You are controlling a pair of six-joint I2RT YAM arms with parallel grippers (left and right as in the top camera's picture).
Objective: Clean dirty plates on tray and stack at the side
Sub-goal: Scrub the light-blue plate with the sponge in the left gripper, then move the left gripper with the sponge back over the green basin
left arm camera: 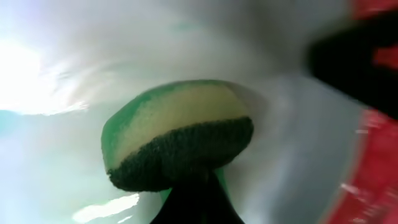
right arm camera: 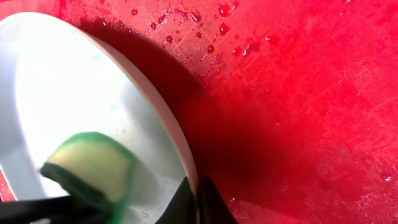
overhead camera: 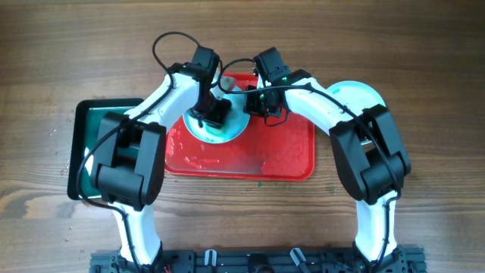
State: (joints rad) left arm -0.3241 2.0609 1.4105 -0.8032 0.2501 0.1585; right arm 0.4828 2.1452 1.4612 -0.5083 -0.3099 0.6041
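Observation:
My right gripper is holding a plate by its rim and will go up, carry it over a pale blue plate (overhead camera: 359, 95) beside the red tray (overhead camera: 288, 155), then lower it and let go.
A pale plate (overhead camera: 227, 130) lies tilted on the wet red tray (overhead camera: 288, 155). My left gripper (overhead camera: 214, 114) is shut on a green and yellow sponge (left arm camera: 177, 134) and presses its soft side against the plate's face (left arm camera: 74, 168), the dark scouring side facing away. My right gripper (overhead camera: 258, 102) is shut on the plate's rim (right arm camera: 180, 155), one finger on each side, holding the plate (right arm camera: 68, 93) up off the tray (right arm camera: 298, 93). The sponge also shows in the right wrist view (right arm camera: 93, 165).
A dark green tray (overhead camera: 85, 125) lies at the left, partly under my left arm. A pale blue plate (overhead camera: 360, 95) lies on the wooden table right of the red tray. Water drops cover the red tray's far part (right arm camera: 205, 31).

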